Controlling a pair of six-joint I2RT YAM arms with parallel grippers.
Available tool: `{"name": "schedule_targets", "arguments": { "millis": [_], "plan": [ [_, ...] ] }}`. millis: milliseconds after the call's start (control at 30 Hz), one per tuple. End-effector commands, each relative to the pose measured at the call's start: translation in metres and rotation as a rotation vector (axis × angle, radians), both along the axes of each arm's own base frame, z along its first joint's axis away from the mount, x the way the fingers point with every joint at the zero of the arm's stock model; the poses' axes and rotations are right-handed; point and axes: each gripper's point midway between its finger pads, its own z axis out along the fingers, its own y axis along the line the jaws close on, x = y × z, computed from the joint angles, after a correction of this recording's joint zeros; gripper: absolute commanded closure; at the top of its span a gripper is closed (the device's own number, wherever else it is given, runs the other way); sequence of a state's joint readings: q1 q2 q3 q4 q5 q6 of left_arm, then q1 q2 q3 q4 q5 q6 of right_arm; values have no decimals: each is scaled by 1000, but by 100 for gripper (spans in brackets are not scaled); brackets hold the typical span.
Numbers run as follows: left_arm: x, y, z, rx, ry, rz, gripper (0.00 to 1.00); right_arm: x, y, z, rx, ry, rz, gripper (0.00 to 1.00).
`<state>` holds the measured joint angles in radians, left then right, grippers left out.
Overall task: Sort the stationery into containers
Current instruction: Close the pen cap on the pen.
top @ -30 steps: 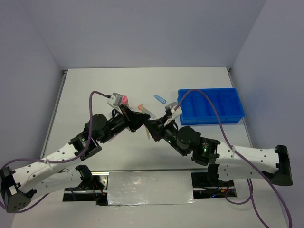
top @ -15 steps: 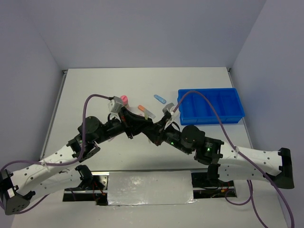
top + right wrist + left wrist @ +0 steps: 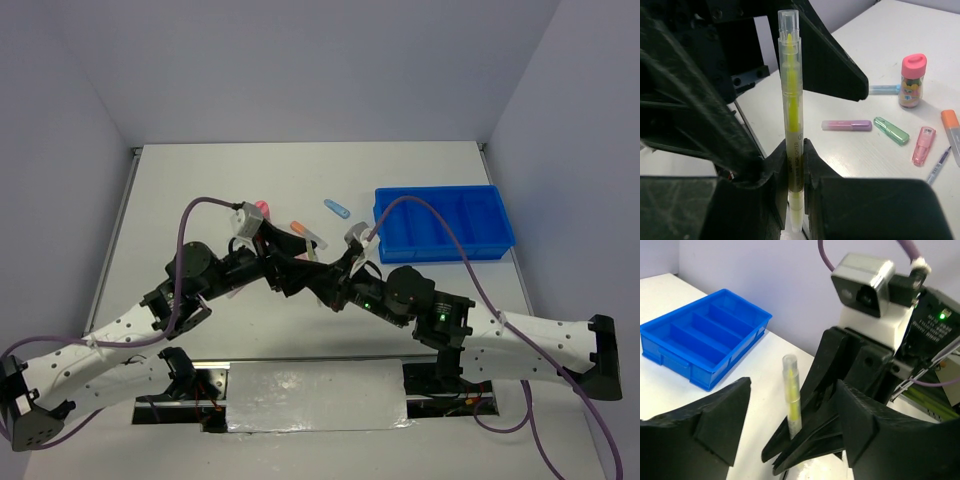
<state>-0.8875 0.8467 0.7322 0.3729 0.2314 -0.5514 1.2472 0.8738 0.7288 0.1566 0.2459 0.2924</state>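
The tray's closest section point(image 3: 401, 230) is bare, so my right gripper should next swing outward and to the right in the top view, then tip down over it to release the highlighter.
A thin yellow highlighter point(image 3: 791, 100) stands upright with my right gripper point(image 3: 795, 165) shut on its lower barrel. My left gripper point(image 3: 792, 405) is open, its fingers point(image 3: 722, 420) spread wide on either side of the highlighter point(image 3: 791, 395) and clear of it. Both grippers meet at the table's middle point(image 3: 312, 275). The blue tray point(image 3: 450, 250) with narrow compartments lies to the right; its visible compartments point(image 3: 670, 357) look bare. Loose on the table are a pink-capped bottle point(image 3: 913, 82), lilac stick point(image 3: 846, 125), green stick point(image 3: 891, 130), pink stick point(image 3: 923, 146) and orange stick point(image 3: 952, 132).
A pale blue stick point(image 3: 337, 208) lies behind the grippers, left of the tray. A thin grey pen point(image 3: 938, 165) rests by the pink stick. The two arms cross the near half of the table, cables looping above them. Grey walls close in the back and sides.
My left gripper has opened and let go of the yellow highlighter, which stays in my shut right gripper. Both wrists have drifted slightly nearer.
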Motion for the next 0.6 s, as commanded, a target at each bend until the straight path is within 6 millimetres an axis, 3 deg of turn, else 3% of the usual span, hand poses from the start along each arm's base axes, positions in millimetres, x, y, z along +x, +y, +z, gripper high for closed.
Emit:
{"name": "schedule_targets", "arguments": {
  "millis": [0, 200, 300, 567],
  "plan": [
    [-4, 4, 24, -18, -40, 11, 18, 6, -5, 12, 43, -23, -28, 100],
    [0, 13, 43, -31, -72, 56, 23, 5, -4, 9, 30, -15, -23, 100],
    [1, 15, 44, -31, -70, 75, 34, 3, -2, 11, 33, -19, -6, 100],
    [7, 14, 37, -15, -49, 96, 40, 1, 2, 11, 21, -18, 14, 100]
  ]
}}
